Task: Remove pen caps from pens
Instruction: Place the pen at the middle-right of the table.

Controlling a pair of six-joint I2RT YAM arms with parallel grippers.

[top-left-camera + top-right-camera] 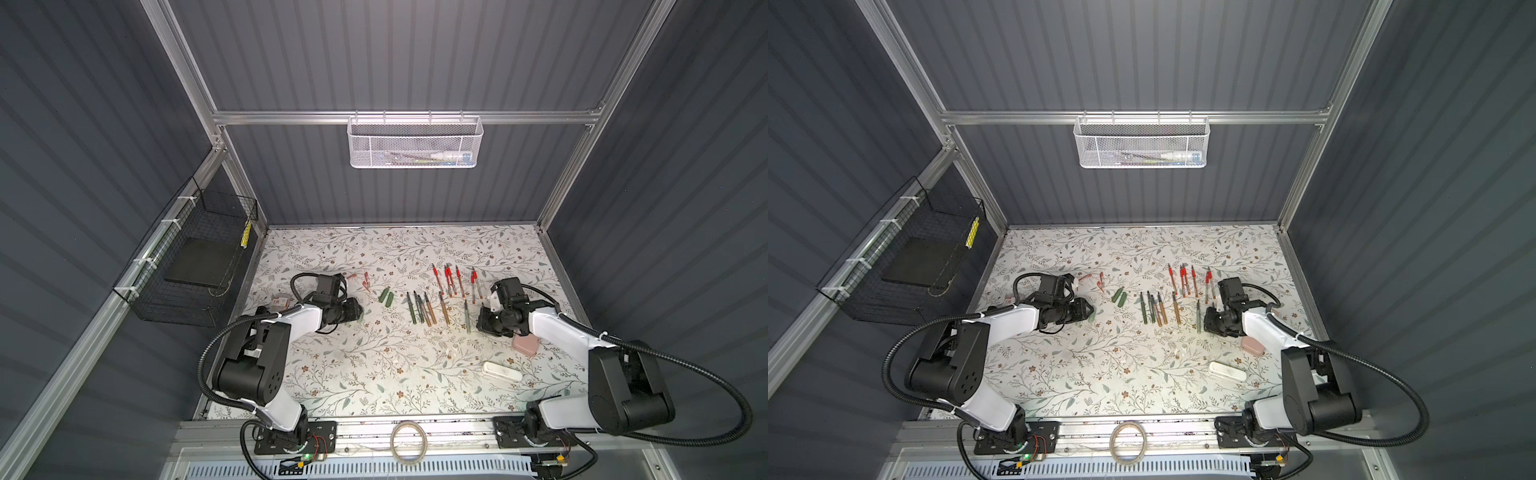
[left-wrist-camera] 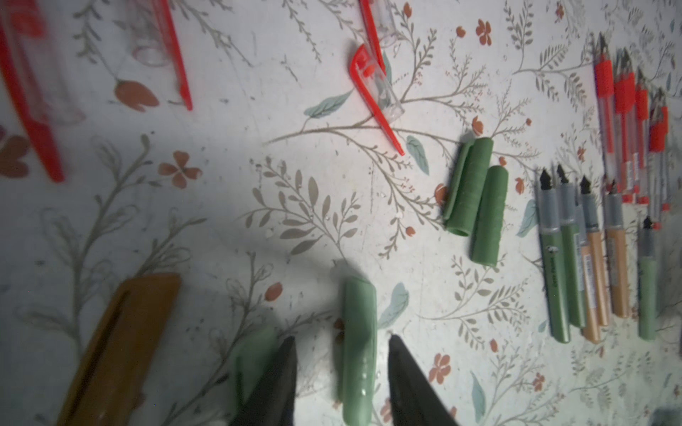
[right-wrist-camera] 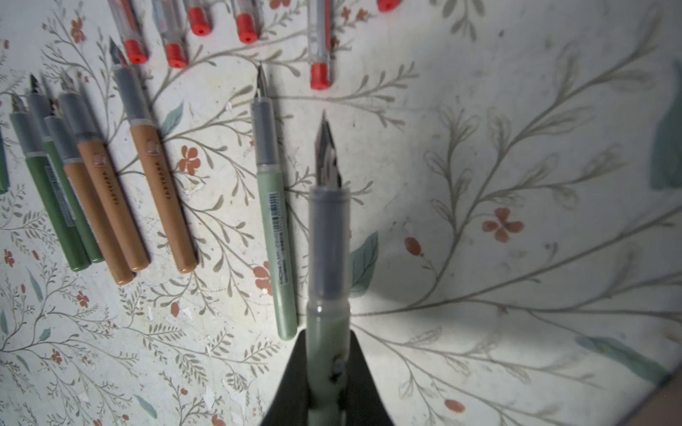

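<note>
My right gripper will next go down onto the bare cloth beside the pale-green pen that is lying there and let go of its uncapped pen, because that piece of cloth is below my gripper.
My left gripper stands open over the left part of the table. A pale-green cap lies loose on the cloth between its dark fingers, touching neither. A second pale-green cap and a mustard cap lie beside it. My right gripper is shut on an uncapped pale-green pen with its nib bare. Another pale-green pen lies next to it. Uncapped olive and mustard pens and clear red-accented pens lie in rows mid-table.
Two dark-green caps and clear red-clipped caps lie between the arms. A pink case and a white case sit near the right arm. A black wire basket hangs on the left wall. A tape roll lies at the front rail.
</note>
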